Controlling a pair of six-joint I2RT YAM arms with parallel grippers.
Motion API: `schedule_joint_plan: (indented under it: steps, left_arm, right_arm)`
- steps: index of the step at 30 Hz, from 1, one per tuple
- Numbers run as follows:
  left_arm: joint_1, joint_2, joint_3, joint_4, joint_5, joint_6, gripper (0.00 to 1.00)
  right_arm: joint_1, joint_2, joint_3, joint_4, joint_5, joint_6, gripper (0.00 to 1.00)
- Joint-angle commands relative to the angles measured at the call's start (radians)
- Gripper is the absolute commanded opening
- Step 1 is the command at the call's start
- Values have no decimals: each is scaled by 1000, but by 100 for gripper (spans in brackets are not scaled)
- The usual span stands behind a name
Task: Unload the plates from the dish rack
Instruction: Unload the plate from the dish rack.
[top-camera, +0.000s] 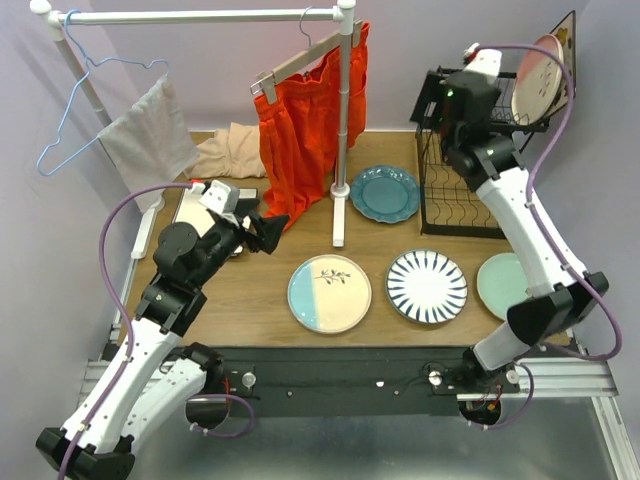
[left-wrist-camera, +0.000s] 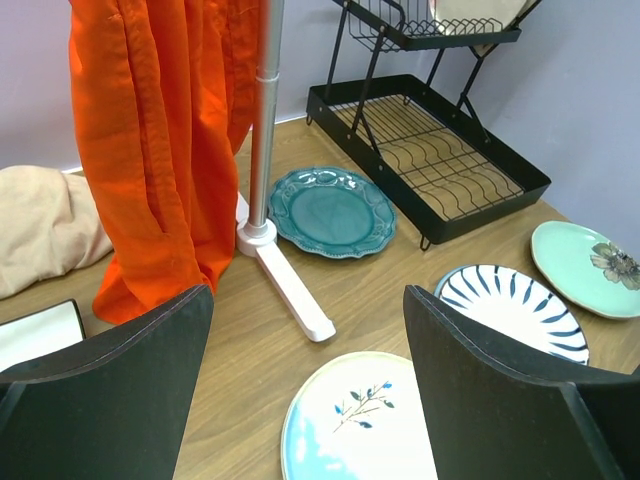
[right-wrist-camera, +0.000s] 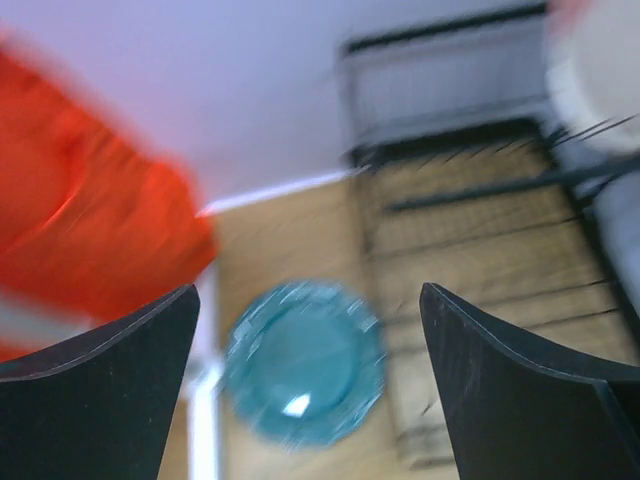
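Observation:
I will move my right gripper sideways next, onto the near rim of the pink and cream plate (top-camera: 537, 80), because it is to the gripper's right in the top view.
The black wire dish rack (top-camera: 462, 190) stands at the back right, and a pink and cream plate (top-camera: 537, 80) stands upright in its upper shelf. Flat on the table lie a teal plate (top-camera: 385, 193), a cream and light-blue plate (top-camera: 329, 293), a blue-striped plate (top-camera: 427, 285) and a pale mint plate (top-camera: 505, 285). My right gripper (right-wrist-camera: 308, 295) is open and empty, high up by the rack's left side, above the blurred teal plate (right-wrist-camera: 305, 362). My left gripper (left-wrist-camera: 308, 300) is open and empty over the table's left part, above the cream and light-blue plate (left-wrist-camera: 365, 420).
A white clothes rail (top-camera: 345, 120) stands mid-table with an orange garment (top-camera: 300, 125) on it, its foot (left-wrist-camera: 290, 285) reaching toward the plates. A beige cloth (top-camera: 230, 152), a grey cloth on a hanger (top-camera: 150, 135) and a white square plate (left-wrist-camera: 40, 332) lie at the left.

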Motion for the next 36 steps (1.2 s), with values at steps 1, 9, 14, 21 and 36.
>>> schedule_joint_plan:
  steps: [1,9,14,21,36]
  left_arm:
    - [5,-16,-4,7,11,-1,86]
    - [4,-37,-4,10,17,-3,86]
    - [5,-45,-4,10,17,-4,86]
    - [4,-45,-3,6,18,-3,86]
    - [4,-56,-1,3,6,0,86]
  right_arm:
    - [-187,147,186,-60,128,-172,98]
    - [-362,342,427,-56,122,-267,89]
    - [-423,420,514,-36,111,-314,80]
    - [-463,451,517,29,119,-354,72]
    - [-529,538,577,112,122,-402,69]
